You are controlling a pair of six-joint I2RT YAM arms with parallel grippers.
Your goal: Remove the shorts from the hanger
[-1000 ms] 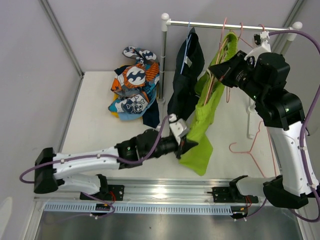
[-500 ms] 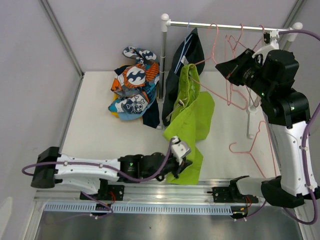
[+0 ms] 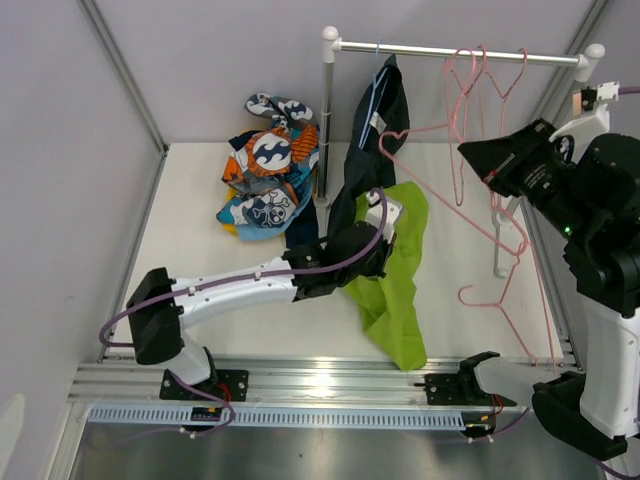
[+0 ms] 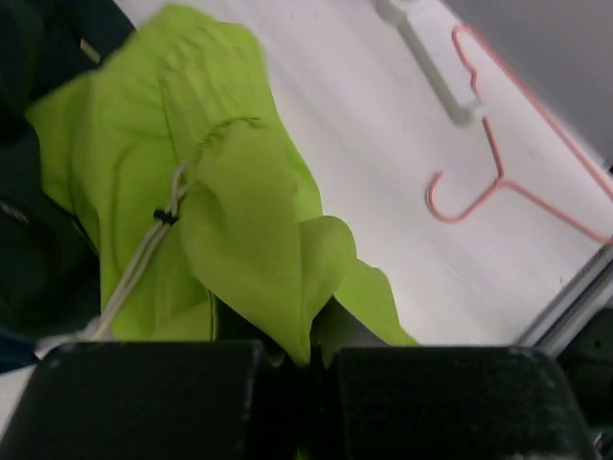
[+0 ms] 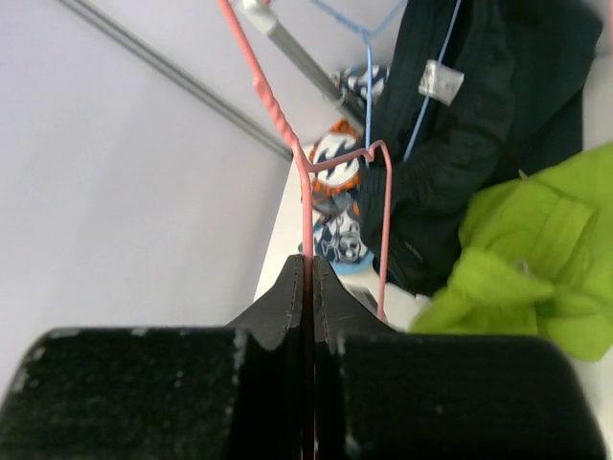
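Observation:
My right gripper holds the bare hanger and next needs to carry it outward and down onto the bar (image 3: 450,50) with the empty hangers, which lies outward of it, and release the hanger's wire.
The lime green shorts (image 3: 398,290) hang from my left gripper (image 3: 385,238), which is shut on a fold of them (image 4: 239,211), and they trail down onto the table. My right gripper (image 5: 308,273) is shut on the wire of a bare pink hanger (image 3: 440,128) held out in the air below the rail (image 3: 450,50). No cloth is on that hanger (image 5: 305,168). The navy shorts (image 3: 375,125) still hang on a blue hanger next to the left post. The patterned shorts (image 3: 265,175) lie heaped on the table at the back left.
Two empty pink hangers (image 3: 470,75) hang on the rail. Another pink hanger (image 3: 500,300) lies on the table at the right, next to the white rack foot (image 4: 426,57). The rack's left post (image 3: 325,120) stands between the heap and the navy shorts.
The green shorts came off the pink hanger. My left gripper pulled them down toward the front, then carried them back to mid-table. My right arm swung right with the now bare hanger.

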